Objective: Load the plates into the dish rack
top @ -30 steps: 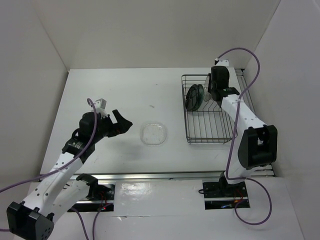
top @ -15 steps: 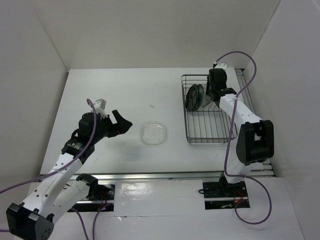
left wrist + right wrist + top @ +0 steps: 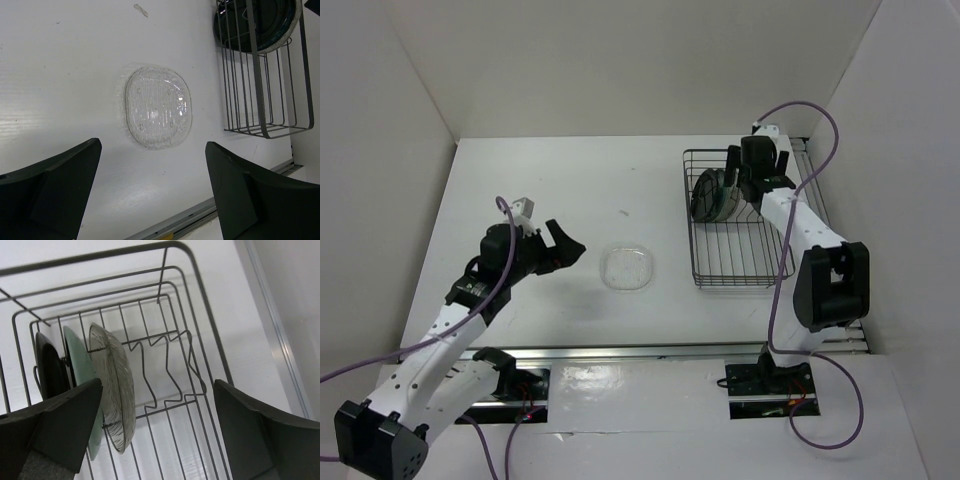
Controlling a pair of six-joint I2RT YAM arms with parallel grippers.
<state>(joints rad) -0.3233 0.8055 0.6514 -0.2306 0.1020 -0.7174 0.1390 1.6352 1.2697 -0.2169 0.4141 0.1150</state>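
Observation:
My left gripper should next move down and to the right in the top view, onto the near rim of the flat glass plate, because this plate is outside the rack [image 3: 745,258].
The dark wire dish rack [image 3: 745,258] stands at the right. At its far end three plates stand on edge between the tines: a black plate [image 3: 48,374], a blue-green plate [image 3: 78,371] and a clear glass plate [image 3: 118,390]. My right gripper [image 3: 752,176] hovers over them, open, its fingers [image 3: 59,427] apart from the glass plate and holding nothing. Another clear glass plate [image 3: 627,267] lies flat on the table mid-scene. My left gripper [image 3: 560,246] hangs open to its left, above the table, with that plate [image 3: 158,108] ahead of its jaws.
White walls close in the table on three sides. A metal rail [image 3: 620,352] runs along the near edge by the arm bases. The near part of the dish rack [image 3: 265,100] shows bare wire tines.
My right gripper has opened and let go of the clear glass plate, which now stands in the rack beside the blue-green one. The left arm has not moved.

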